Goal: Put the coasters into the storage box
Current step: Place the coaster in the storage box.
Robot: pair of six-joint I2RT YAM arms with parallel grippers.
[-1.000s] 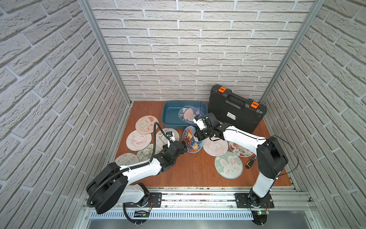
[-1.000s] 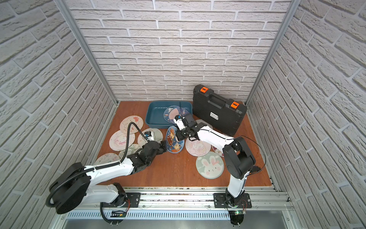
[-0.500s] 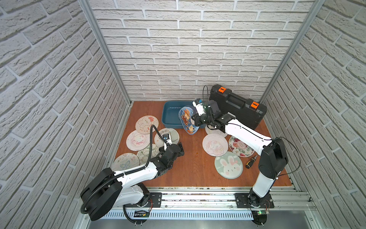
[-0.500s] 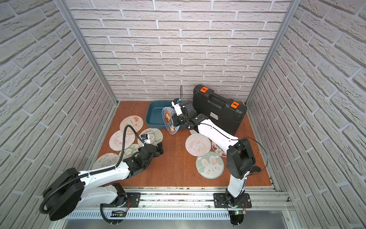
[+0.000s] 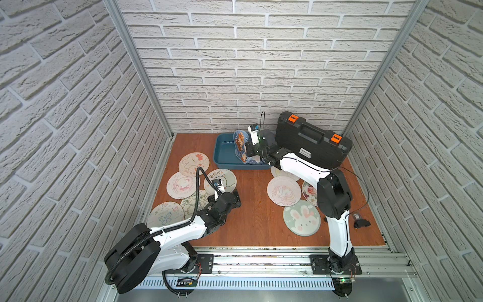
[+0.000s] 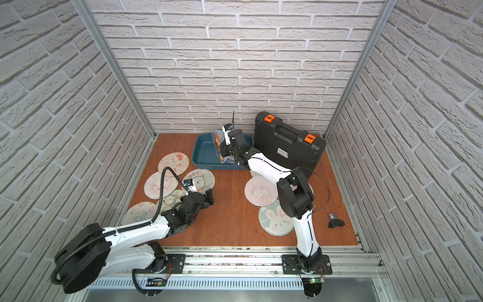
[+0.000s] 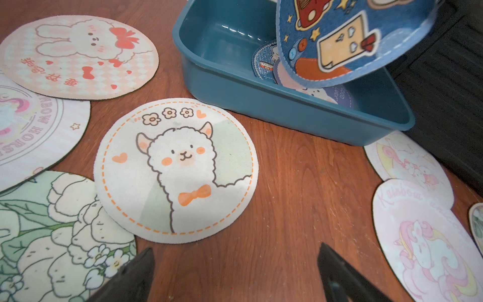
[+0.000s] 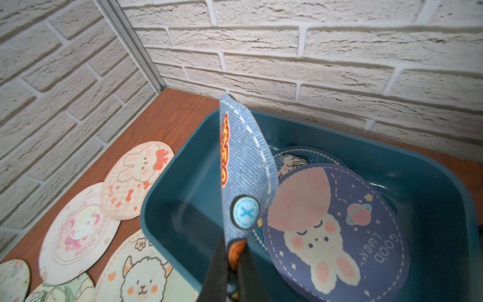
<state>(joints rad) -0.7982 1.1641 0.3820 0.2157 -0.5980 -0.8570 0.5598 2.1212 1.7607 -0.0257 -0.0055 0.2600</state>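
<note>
My right gripper should next lower the denim-print coaster onto the navy rabbit coaster and let go of its edge, because the rabbit coaster is below inside the teal storage box (image 5: 222, 163).
The teal storage box (image 5: 222, 163) (image 6: 200, 162) stands at the back of the table. My right gripper (image 8: 232, 248) (image 5: 249, 151) is shut on the right edge of a blue denim-print coaster (image 8: 245, 167) (image 5: 240, 145) (image 7: 347, 39), held on edge above the box. Inside the box lie a navy rabbit coaster (image 8: 339, 235) and another denim one (image 8: 295, 157). My left gripper (image 7: 236, 248) (image 5: 236, 200) is open and empty, low over bare wood just short of the alpaca coaster (image 7: 177, 170) (image 5: 222, 179).
Several more coasters lie flat on the table: a bow rabbit (image 5: 193, 163), a unicorn (image 5: 283, 192) and a green rabbit (image 5: 302, 218). A black case (image 5: 311, 146) with orange latches stands right of the box. A small black part (image 5: 362, 223) lies near the right wall.
My right gripper has carried the denim coaster from mid-table back to above the box. The left gripper has drawn back slightly and stayed open.
</note>
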